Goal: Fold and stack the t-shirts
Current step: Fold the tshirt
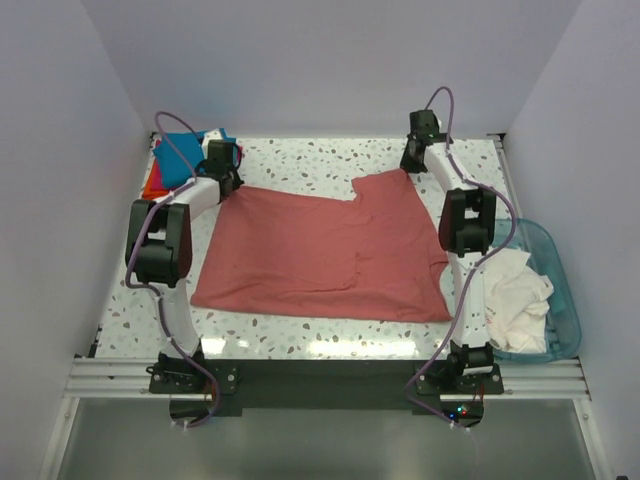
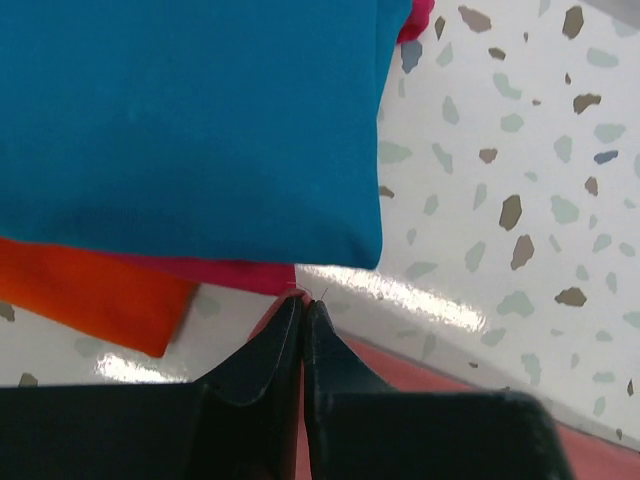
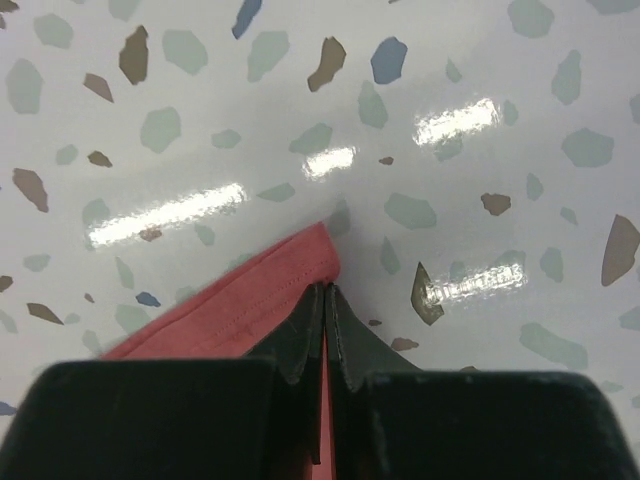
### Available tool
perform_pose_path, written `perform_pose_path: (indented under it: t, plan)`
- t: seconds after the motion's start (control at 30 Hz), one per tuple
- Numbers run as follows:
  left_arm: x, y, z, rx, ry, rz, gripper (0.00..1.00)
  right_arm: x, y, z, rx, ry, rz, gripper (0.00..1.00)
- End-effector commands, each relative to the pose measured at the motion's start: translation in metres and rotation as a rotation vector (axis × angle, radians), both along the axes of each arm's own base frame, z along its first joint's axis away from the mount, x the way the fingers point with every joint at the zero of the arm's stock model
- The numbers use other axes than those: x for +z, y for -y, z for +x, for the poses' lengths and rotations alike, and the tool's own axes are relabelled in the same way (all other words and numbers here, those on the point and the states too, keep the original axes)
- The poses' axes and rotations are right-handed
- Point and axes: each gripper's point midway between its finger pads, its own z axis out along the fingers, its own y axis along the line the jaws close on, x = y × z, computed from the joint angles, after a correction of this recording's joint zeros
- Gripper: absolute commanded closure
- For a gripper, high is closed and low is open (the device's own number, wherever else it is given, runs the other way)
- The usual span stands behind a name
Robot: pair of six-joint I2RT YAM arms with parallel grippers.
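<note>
The far side of the shirt still lies unfolded, so my left gripper will carry the pinched far corner of the shirt back toward my base and let it go on top of the shirt's body (image 1: 215, 246).
A large salmon-red t-shirt (image 1: 320, 255) lies spread flat mid-table. My left gripper (image 1: 228, 180) is at its far-left corner and my right gripper (image 1: 410, 165) at its far-right corner. In the left wrist view the left gripper (image 2: 303, 305) is shut with red cloth (image 2: 420, 375) pinched between the jaws. Just beyond it lie folded t-shirts, teal (image 2: 190, 120) on top of magenta (image 2: 230, 272) and orange (image 2: 90, 295). In the right wrist view the right gripper (image 3: 326, 292) is shut on the red hem (image 3: 240, 300).
The folded stack (image 1: 180, 160) sits at the table's far-left corner. A translucent blue tub (image 1: 560, 290) holding white cloth (image 1: 515, 295) stands at the right edge beside the right arm. Walls close in the table on the left, back and right.
</note>
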Motion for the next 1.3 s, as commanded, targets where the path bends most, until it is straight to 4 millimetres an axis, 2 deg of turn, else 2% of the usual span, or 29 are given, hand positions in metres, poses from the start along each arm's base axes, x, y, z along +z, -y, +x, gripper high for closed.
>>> perform_pose_path:
  t: [0.0, 0.03, 0.27, 0.3, 0.4, 0.43, 0.47, 0.5, 0.53, 0.57, 0.63, 0.67, 0.7, 0.73, 0.77, 0.8, 0.87, 0.9, 0.93, 0.97, 1.0, 1.03, 1.07, 1.1, 1.13, 1.17, 1.2, 1.23, 1.27]
  plan:
    - [0.028, -0.009, 0.036, 0.02, 0.117, -0.024, 1.0, 0.047, -0.003, 0.026, 0.01, 0.133, 0.021, 1.0]
    - [0.035, -0.01, 0.042, 0.019, 0.134, -0.028, 1.0, 0.052, -0.004, 0.03, 0.011, 0.151, 0.028, 1.0]
    - [0.037, -0.019, 0.063, 0.02, 0.157, -0.045, 1.0, 0.09, -0.005, 0.049, 0.015, 0.283, 0.085, 1.0]
    - [0.045, -0.017, 0.069, 0.01, 0.193, -0.056, 1.0, 0.101, -0.006, 0.051, 0.017, 0.312, 0.091, 1.0]
    - [0.054, -0.021, 0.071, 0.011, 0.224, -0.068, 1.0, 0.109, -0.005, 0.047, 0.015, 0.32, 0.089, 1.0]
    - [0.053, -0.021, 0.069, 0.012, 0.228, -0.07, 1.0, 0.126, -0.004, 0.044, 0.015, 0.346, 0.09, 1.0]
    - [0.062, -0.023, 0.067, 0.017, 0.247, -0.077, 1.0, 0.117, -0.003, 0.036, 0.006, 0.321, 0.09, 1.0]
    - [0.066, -0.024, 0.066, 0.018, 0.26, -0.084, 1.0, 0.124, -0.002, 0.033, 0.003, 0.339, 0.091, 1.0]
    - [0.07, -0.027, 0.061, 0.026, 0.274, -0.089, 1.0, 0.145, -0.001, 0.028, 0.001, 0.372, 0.095, 1.0]
    - [0.072, -0.029, 0.059, 0.029, 0.277, -0.092, 1.0, 0.135, -0.001, 0.018, -0.006, 0.344, 0.099, 1.0]
    - [0.071, -0.032, 0.052, 0.03, 0.273, -0.098, 1.0, 0.141, -0.002, 0.009, -0.002, 0.352, 0.109, 1.0]
    - [0.078, -0.034, 0.05, 0.031, 0.284, -0.104, 1.0, 0.148, -0.002, -0.004, -0.007, 0.353, 0.114, 1.0]
    - [0.079, -0.034, 0.047, 0.031, 0.284, -0.107, 1.0, 0.152, -0.002, -0.008, -0.007, 0.364, 0.119, 1.0]
    - [0.075, -0.036, 0.041, 0.036, 0.274, -0.108, 1.0, 0.156, -0.001, -0.014, -0.008, 0.367, 0.12, 1.0]
    - [0.083, -0.038, 0.038, 0.041, 0.288, -0.113, 1.0, 0.16, 0.001, -0.027, -0.014, 0.364, 0.122, 1.0]
    - [0.078, -0.039, 0.032, 0.044, 0.276, -0.117, 1.0, 0.165, 0.0, -0.033, -0.013, 0.374, 0.126, 1.0]
    - [0.088, -0.04, 0.025, 0.054, 0.288, -0.125, 1.0, 0.173, 0.002, -0.054, -0.016, 0.375, 0.135, 1.0]
    - [0.084, -0.041, 0.02, 0.058, 0.278, -0.127, 1.0, 0.175, 0.001, -0.061, -0.015, 0.377, 0.138, 1.0]
    - [0.093, -0.042, 0.015, 0.061, 0.292, -0.131, 1.0, 0.164, 0.002, -0.072, -0.018, 0.348, 0.139, 1.0]
    - [0.095, -0.042, 0.012, 0.063, 0.292, -0.129, 1.0, 0.181, 0.003, -0.082, -0.019, 0.38, 0.143, 1.0]
    - [0.089, -0.043, 0.005, 0.07, 0.272, -0.13, 1.0, 0.181, 0.003, -0.089, -0.021, 0.38, 0.147, 1.0]
    - [0.097, -0.042, 0.001, 0.071, 0.285, -0.135, 1.0, 0.172, 0.003, -0.1, -0.022, 0.356, 0.149, 1.0]
    - [0.091, -0.043, -0.005, 0.075, 0.269, -0.136, 1.0, 0.183, 0.003, -0.11, -0.02, 0.377, 0.158, 1.0]
    - [0.089, -0.043, -0.01, 0.081, 0.261, -0.137, 1.0, 0.184, 0.004, -0.117, -0.019, 0.378, 0.162, 1.0]
    - [0.095, -0.043, -0.015, 0.087, 0.27, -0.144, 1.0, 0.173, 0.003, -0.128, -0.019, 0.351, 0.166, 1.0]
    - [0.093, -0.043, -0.02, 0.088, 0.265, -0.147, 1.0, 0.171, 0.002, -0.135, -0.016, 0.348, 0.168, 1.0]
    - [0.085, -0.043, -0.028, 0.092, 0.244, -0.148, 1.0, 0.183, 0.003, -0.145, -0.015, 0.374, 0.174, 1.0]
    - [0.09, -0.043, -0.032, 0.099, 0.254, -0.154, 1.0, 0.17, 0.003, -0.156, -0.018, 0.345, 0.177, 1.0]
    - [0.088, -0.044, -0.037, 0.108, 0.248, -0.152, 1.0, 0.17, 0.004, -0.163, -0.021, 0.347, 0.181, 1.0]
